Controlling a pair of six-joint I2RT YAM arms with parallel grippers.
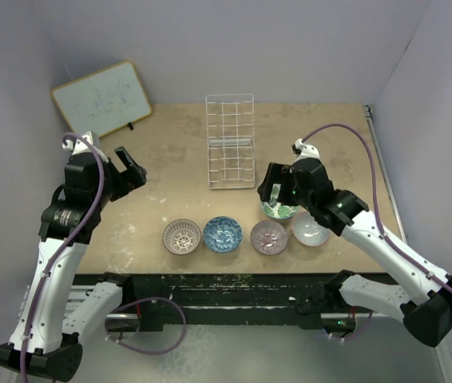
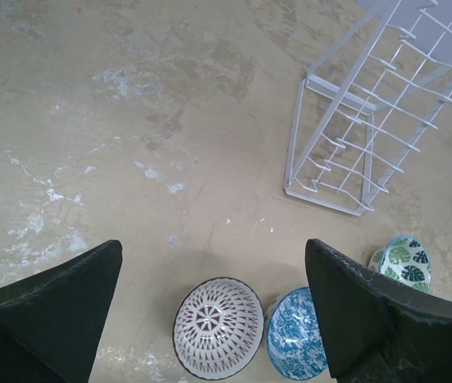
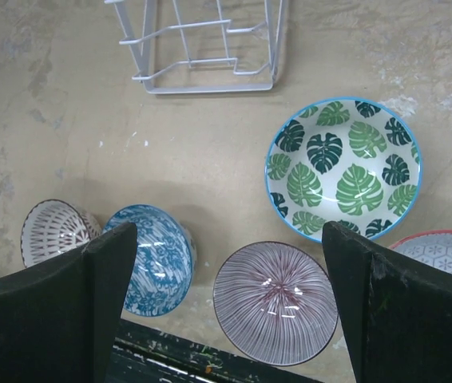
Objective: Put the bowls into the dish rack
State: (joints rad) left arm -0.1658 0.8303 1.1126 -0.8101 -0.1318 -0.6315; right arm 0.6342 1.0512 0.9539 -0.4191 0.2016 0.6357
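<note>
My right gripper will move down to the green-leaf bowl's rim toward the blue bowl, with its fingers on both sides of that rim, because the bare table there leaves room for the fingers.
The white wire dish rack (image 1: pixel 231 142) (image 2: pixel 370 120) (image 3: pixel 210 44) stands on the table with nothing in it. Near the front edge sit a brown-and-white bowl (image 1: pixel 182 236) (image 2: pixel 217 326) (image 3: pixel 50 230), a blue bowl (image 1: pixel 223 234) (image 2: pixel 294 333) (image 3: pixel 156 257), a mauve bowl (image 1: pixel 269 237) (image 3: pixel 275 302) and a pale pinkish bowl (image 1: pixel 311 230) (image 3: pixel 446 252). A green-leaf bowl (image 1: pixel 277 211) (image 2: pixel 402 265) (image 3: pixel 343 166) lies behind them, partly hidden by my right gripper (image 1: pixel 278 185) (image 3: pixel 227 303), which hangs open above it. At the left my left gripper (image 1: pixel 130 169) (image 2: pixel 210 319) is open, raised above the table.
A framed whiteboard (image 1: pixel 102 100) leans at the back left corner. Grey walls close in the left, back and right sides. The table's black front rail (image 1: pixel 234 283) runs just below the bowls.
</note>
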